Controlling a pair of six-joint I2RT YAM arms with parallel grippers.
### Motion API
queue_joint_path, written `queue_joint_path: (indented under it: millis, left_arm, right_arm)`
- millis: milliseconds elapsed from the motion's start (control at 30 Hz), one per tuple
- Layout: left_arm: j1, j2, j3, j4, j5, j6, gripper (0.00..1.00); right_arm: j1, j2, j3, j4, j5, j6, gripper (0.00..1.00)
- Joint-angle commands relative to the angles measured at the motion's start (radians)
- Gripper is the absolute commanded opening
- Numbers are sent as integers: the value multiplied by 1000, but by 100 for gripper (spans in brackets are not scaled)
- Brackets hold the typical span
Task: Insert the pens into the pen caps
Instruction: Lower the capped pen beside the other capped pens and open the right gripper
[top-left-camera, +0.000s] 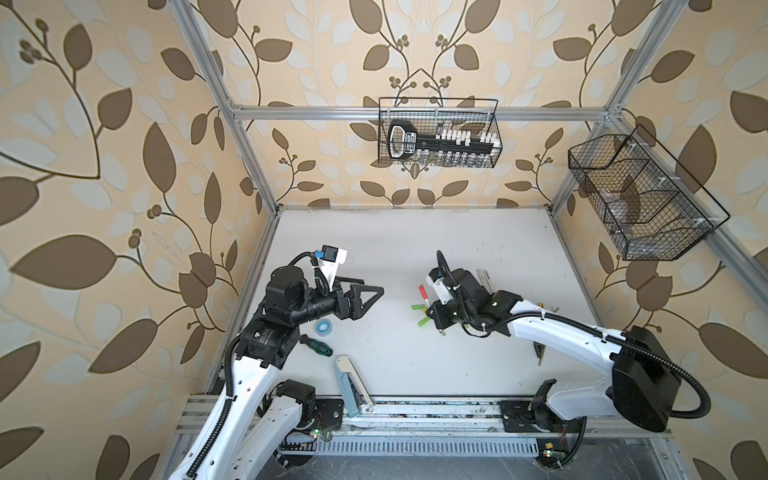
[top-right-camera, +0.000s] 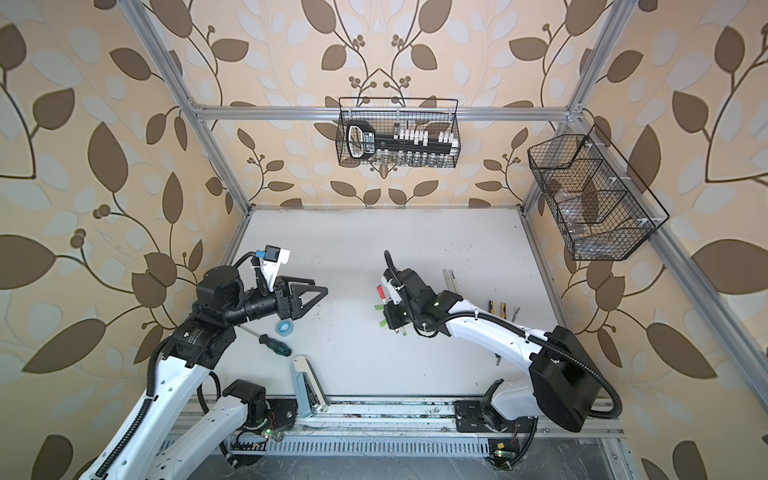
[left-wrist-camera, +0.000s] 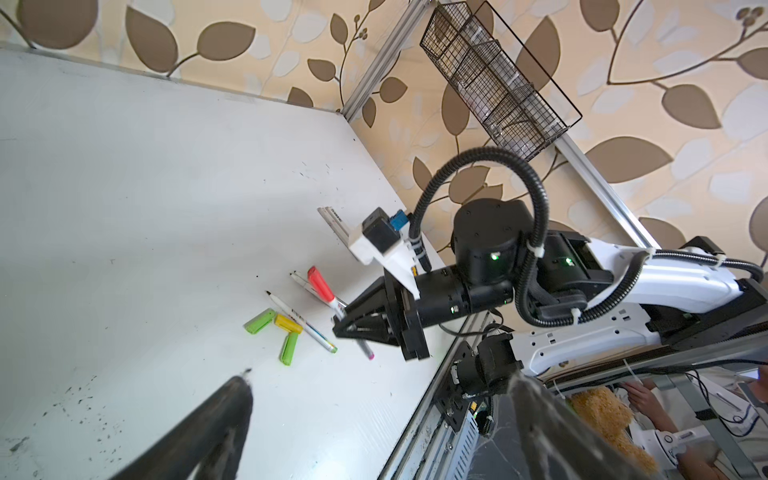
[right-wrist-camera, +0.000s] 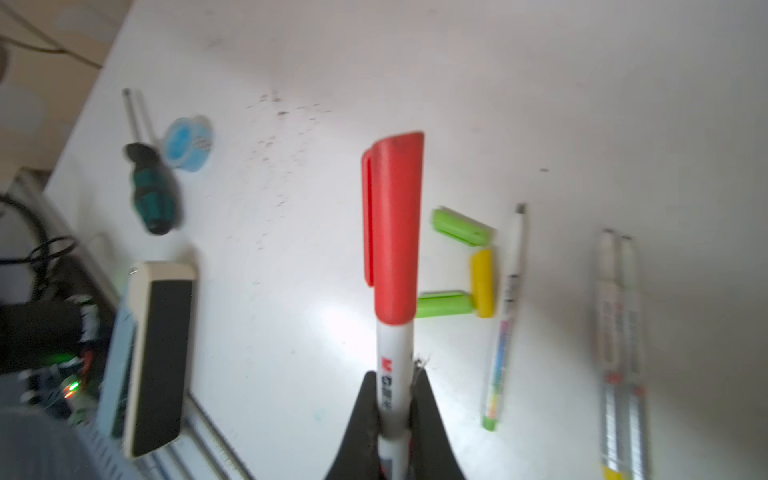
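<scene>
The bare spot beside the outermost pale pens is outward and below my right gripper, so my right gripper will next move outward and down and release the capped pen there.
My right gripper (right-wrist-camera: 395, 382) is shut on a white-barrelled pen (right-wrist-camera: 395, 353) that wears a red cap (right-wrist-camera: 395, 228), held just above the table. In both top views the red cap (top-left-camera: 422, 291) sticks out of this gripper toward the table's middle. Under it lie two green caps (right-wrist-camera: 461, 226) (right-wrist-camera: 442, 304) and a yellow cap (right-wrist-camera: 483, 282), next to a slim uncapped pen (right-wrist-camera: 505, 316). Two more pens (right-wrist-camera: 619, 299) lie side by side farther off. My left gripper (top-left-camera: 370, 286) hangs open and empty at the left, well apart from the pens; its fingers (left-wrist-camera: 208, 432) stand wide.
A green-and-black screwdriver (top-left-camera: 318, 345), a blue tape roll (top-left-camera: 323, 327) and a pale blue stapler (top-left-camera: 349, 384) lie at the front left. A ruler (top-left-camera: 484, 280) lies behind the right arm. Wire baskets (top-left-camera: 438, 133) (top-left-camera: 640, 199) hang on the back and right walls.
</scene>
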Motion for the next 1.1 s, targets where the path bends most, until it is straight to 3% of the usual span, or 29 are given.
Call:
queue_joint_path:
  millis: [0, 167, 300, 700, 933, 1067]
  left_arm:
    - [6, 9, 2, -3, -23, 11, 99]
    - [6, 17, 7, -6, -31, 13, 99]
    - [7, 31, 13, -16, -26, 16, 99]
    - [9, 20, 12, -18, -20, 22, 99]
    - [10, 20, 12, -17, -25, 22, 99]
    - [11, 29, 13, -16, -20, 24, 99]
  right_arm:
    - [-103, 14, 24, -149, 156, -44, 0]
    - [-266, 100, 100, -233, 224, -130, 3]
    - [-350, 196, 163, -244, 211, -188, 7]
    - [-392, 493, 320, -291, 351, -271, 15]
    - [-394, 527, 342, -310, 413, -263, 31]
    - [-389, 512, 342, -311, 418, -260, 33]
